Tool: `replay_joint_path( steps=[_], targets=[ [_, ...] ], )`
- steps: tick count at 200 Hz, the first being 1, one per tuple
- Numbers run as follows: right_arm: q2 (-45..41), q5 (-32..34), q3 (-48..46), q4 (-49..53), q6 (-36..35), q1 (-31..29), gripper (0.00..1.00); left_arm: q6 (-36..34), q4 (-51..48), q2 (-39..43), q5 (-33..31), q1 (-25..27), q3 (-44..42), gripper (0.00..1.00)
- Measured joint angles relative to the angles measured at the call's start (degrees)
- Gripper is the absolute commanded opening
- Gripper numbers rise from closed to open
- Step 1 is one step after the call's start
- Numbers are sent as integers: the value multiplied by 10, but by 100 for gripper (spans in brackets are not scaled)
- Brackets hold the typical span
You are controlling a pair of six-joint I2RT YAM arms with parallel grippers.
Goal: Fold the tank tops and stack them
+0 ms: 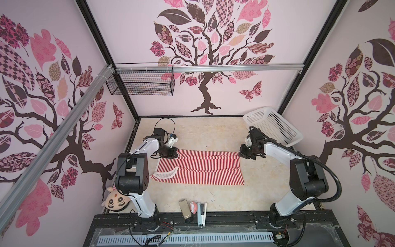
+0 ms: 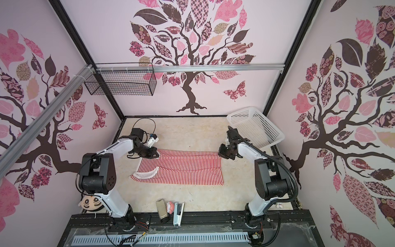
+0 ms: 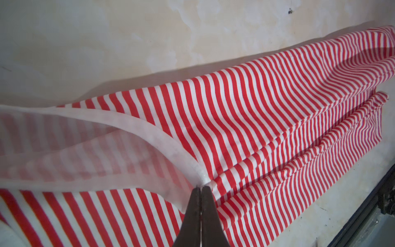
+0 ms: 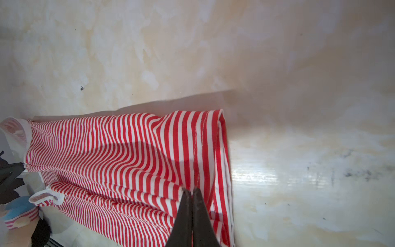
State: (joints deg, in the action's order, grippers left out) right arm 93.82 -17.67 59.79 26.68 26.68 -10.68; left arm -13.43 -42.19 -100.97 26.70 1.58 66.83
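Observation:
My left gripper needs to go down and back toward the near armhole's white trim (image 1: pixel 176 169), which is below and back from the gripper, to lay the raised cloth down and release it.
A red-and-white striped tank top (image 1: pixel 198 167) (image 2: pixel 179 167) lies lengthwise across the middle of the table, its white-trimmed armhole at the left end and its hem at the right end. My left gripper (image 1: pixel 173 154) (image 3: pixel 201 188) is shut on the tank top (image 3: pixel 256 119) at the white trim of its far left corner. At the far right corner my right gripper (image 1: pixel 241 153) (image 4: pixel 190 190) is shut on the tank top (image 4: pixel 128 154) near the hem. The far edge hangs raised and stretched between the two grippers. The near half rests flat on the table.
A white plastic basket (image 1: pixel 275 126) stands tilted at the back right corner. A black wire basket (image 1: pixel 141 82) hangs on the back wall at left. A plush doll (image 1: pixel 114 201) lies by the left arm's base. Small objects (image 1: pixel 193 208) lie at the table's front edge.

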Motion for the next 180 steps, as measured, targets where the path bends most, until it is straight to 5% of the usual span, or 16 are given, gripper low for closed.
replay_joint_path(
  steps=[180],
  targets=[
    [-72, -7, -116, -21, 4, -5, 5, -3, 11, 34, 12, 0, -77, 0]
  ],
)
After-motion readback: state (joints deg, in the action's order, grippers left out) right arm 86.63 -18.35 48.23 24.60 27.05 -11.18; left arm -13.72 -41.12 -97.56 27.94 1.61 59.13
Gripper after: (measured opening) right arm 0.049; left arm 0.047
